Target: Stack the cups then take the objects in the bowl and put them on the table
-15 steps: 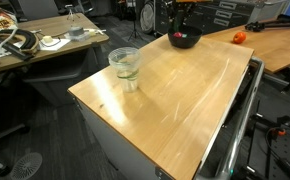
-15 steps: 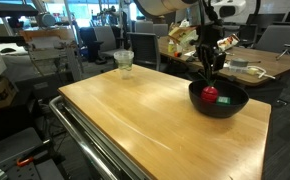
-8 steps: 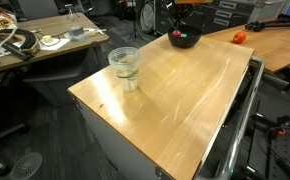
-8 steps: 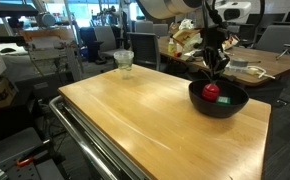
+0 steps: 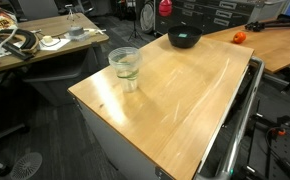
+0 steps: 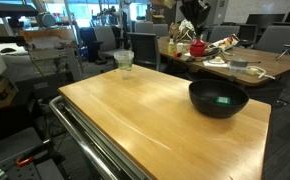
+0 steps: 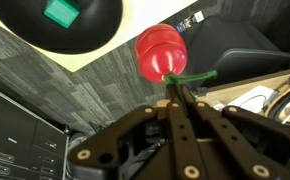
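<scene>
My gripper lowers the red object between the bowl (image 5: 184,39) and the clear cups (image 5: 123,65) next, where empty wood leaves room.
In the wrist view my gripper (image 7: 177,100) is shut on the green stem (image 7: 191,77) of the red roundish object (image 7: 161,52), which hangs in the air beyond the fingertips. The dark bowl (image 7: 85,38) lies below at the upper left, with the teal-green object (image 7: 59,12) still inside it. An exterior view shows the red object (image 5: 165,7) raised above the bowl (image 5: 184,39) at the table's far end. The clear cups (image 5: 123,65) stand stacked near the table's (image 5: 175,95) left edge. They also show in an exterior view as the cups (image 6: 123,62), far from the bowl (image 6: 218,98).
An orange ball (image 5: 239,37) rests on the orange-brown desk to the right of the bowl. A cluttered desk (image 5: 35,40) stands off to the side. Office chairs and dark carpet floor (image 7: 45,85) surround the table, whose metal frame edge (image 6: 95,140) runs along the front.
The gripper shut on the red object's stem inside the bowl, then rose and carried it up out of the bowl. The cups and bowl stayed put.
</scene>
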